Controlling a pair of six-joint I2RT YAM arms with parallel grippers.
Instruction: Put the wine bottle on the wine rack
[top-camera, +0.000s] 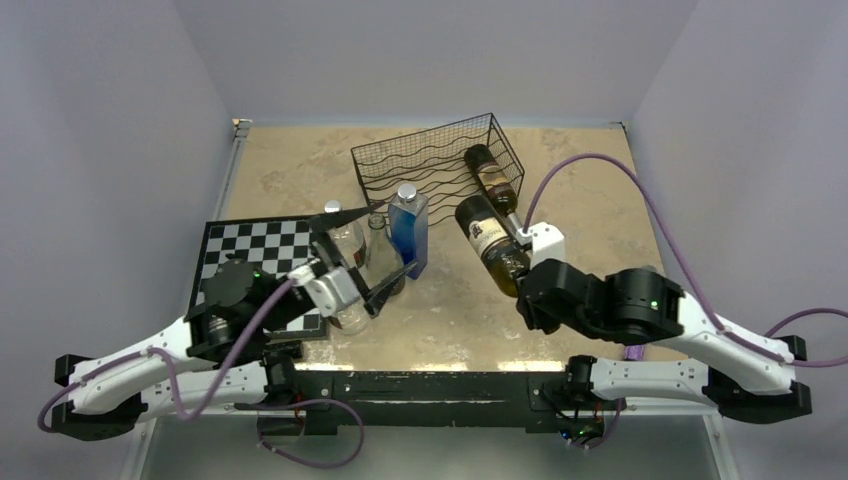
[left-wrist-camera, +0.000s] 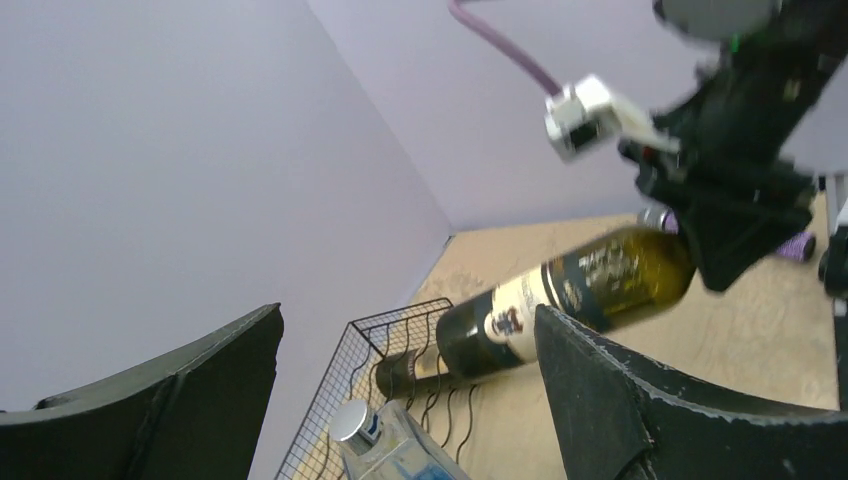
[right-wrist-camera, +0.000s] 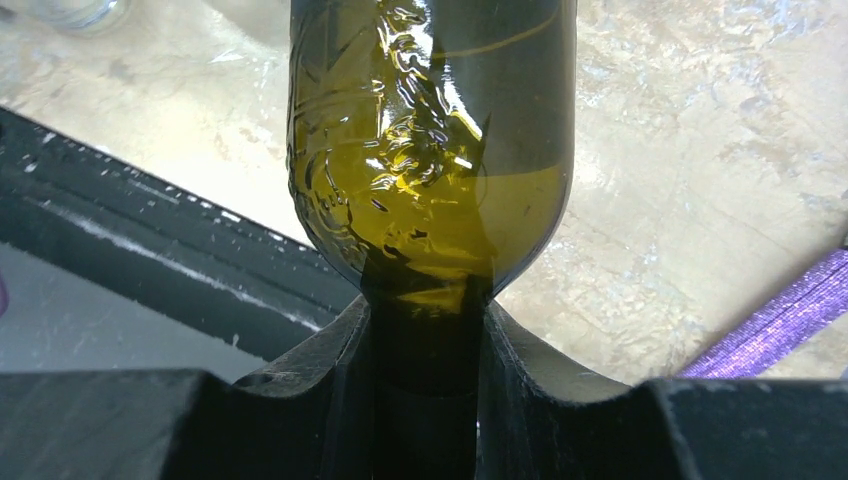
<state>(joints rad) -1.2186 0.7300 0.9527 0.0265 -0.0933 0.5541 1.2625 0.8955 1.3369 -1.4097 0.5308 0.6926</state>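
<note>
The rack's slot (top-camera: 447, 181) beside the dark bottle is empty, so my right gripper will next move outward and down, slide the held bottle in base first and let go of it.
My right gripper (top-camera: 519, 281) is shut on the neck of an olive-green wine bottle (top-camera: 489, 243) with a white label, holding it tilted above the table, its base pointing at the black wire wine rack (top-camera: 425, 160). In the right wrist view the neck sits tight between the fingers (right-wrist-camera: 345, 350), with the bottle (right-wrist-camera: 430, 150) above them. A second dark bottle (top-camera: 492, 176) lies at the rack's right end. My left gripper (top-camera: 365, 256) is open and empty, held above the clear glass bottles (top-camera: 379, 250). The left wrist view shows the held bottle (left-wrist-camera: 570, 298) and the rack (left-wrist-camera: 395, 375).
A blue carton-shaped bottle (top-camera: 408, 230) with a silver cap stands in front of the rack; it also shows in the left wrist view (left-wrist-camera: 385, 440). More clear bottles (top-camera: 345, 240) stand beside a black-and-white chessboard (top-camera: 255, 250) at the left. A purple cable (top-camera: 600, 165) loops at the right.
</note>
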